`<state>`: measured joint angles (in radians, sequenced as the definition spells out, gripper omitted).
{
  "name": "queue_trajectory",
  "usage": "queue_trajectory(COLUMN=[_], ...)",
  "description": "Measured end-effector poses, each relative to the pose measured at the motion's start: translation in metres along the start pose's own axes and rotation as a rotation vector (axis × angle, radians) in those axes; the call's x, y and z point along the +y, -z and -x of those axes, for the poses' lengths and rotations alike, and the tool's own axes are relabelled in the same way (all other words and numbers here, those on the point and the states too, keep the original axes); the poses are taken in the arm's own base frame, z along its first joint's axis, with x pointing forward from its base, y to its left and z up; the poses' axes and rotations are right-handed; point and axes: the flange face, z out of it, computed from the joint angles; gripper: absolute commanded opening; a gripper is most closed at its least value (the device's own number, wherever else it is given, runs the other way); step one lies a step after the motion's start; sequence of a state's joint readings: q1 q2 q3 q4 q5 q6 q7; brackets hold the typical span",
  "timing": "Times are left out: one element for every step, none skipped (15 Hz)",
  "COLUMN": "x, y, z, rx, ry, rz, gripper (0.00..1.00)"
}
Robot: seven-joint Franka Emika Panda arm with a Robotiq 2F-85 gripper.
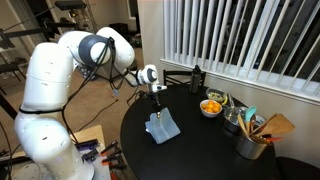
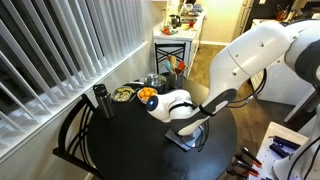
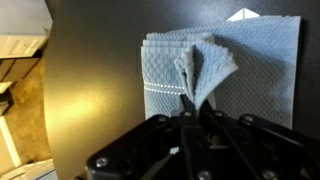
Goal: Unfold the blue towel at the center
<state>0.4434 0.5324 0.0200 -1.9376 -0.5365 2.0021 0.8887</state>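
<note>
My gripper is pinching the fold, and the towel (image 1: 163,127) still lies folded. My gripper should next carry the fold to the left in the wrist view, over the bare tabletop, and let it go there.
The blue towel (image 1: 163,127) lies folded on the round black table (image 1: 200,150). My gripper (image 1: 157,102) hangs over it and is shut on a pinched fold of the towel, which rises in a peak to the fingers. In the wrist view the fingers (image 3: 192,112) clamp a bunched ridge of the blue towel (image 3: 255,60), while the rest lies flat on the table. In an exterior view the gripper (image 2: 187,126) covers most of the towel (image 2: 184,139).
At the table's far side stand a bowl of orange food (image 1: 211,107), a dark bottle (image 1: 197,78), a metal saucepan and a holder with utensils (image 1: 254,137). Window blinds (image 1: 240,35) lie behind the table. A chair (image 2: 172,48) stands beyond the table.
</note>
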Motion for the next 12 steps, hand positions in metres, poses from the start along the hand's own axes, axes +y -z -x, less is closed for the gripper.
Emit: queue_trajectory(x=[0.011, 0.023, 0.036, 0.050, 0.065, 0.080, 0.095, 0.110, 0.123, 0.135, 0.144, 0.153], y=[-0.005, -0.013, -0.022, -0.032, -0.044, -0.056, -0.068, -0.080, -0.090, -0.100, -0.109, -0.116], z=[0.000, 0.000, 0.000, 0.001, 0.001, 0.003, 0.005, 0.007, 0.010, 0.013, 0.016, 0.018], rx=[0.019, 0.037, 0.055, 0.073, 0.088, 0.100, 0.106, 0.108, 0.106, 0.097, 0.085, 0.070], ry=[0.018, 0.036, 0.056, 0.078, 0.100, 0.118, 0.131, 0.144, 0.155, 0.168, 0.180, 0.191], rz=[-0.047, -0.094, -0.140, -0.184, -0.223, -0.256, -0.287, -0.315, -0.342, -0.369, -0.393, -0.413], gripper=[0.05, 0.05, 0.05, 0.05, 0.05, 0.05, 0.05, 0.05, 0.05, 0.05, 0.05, 0.05])
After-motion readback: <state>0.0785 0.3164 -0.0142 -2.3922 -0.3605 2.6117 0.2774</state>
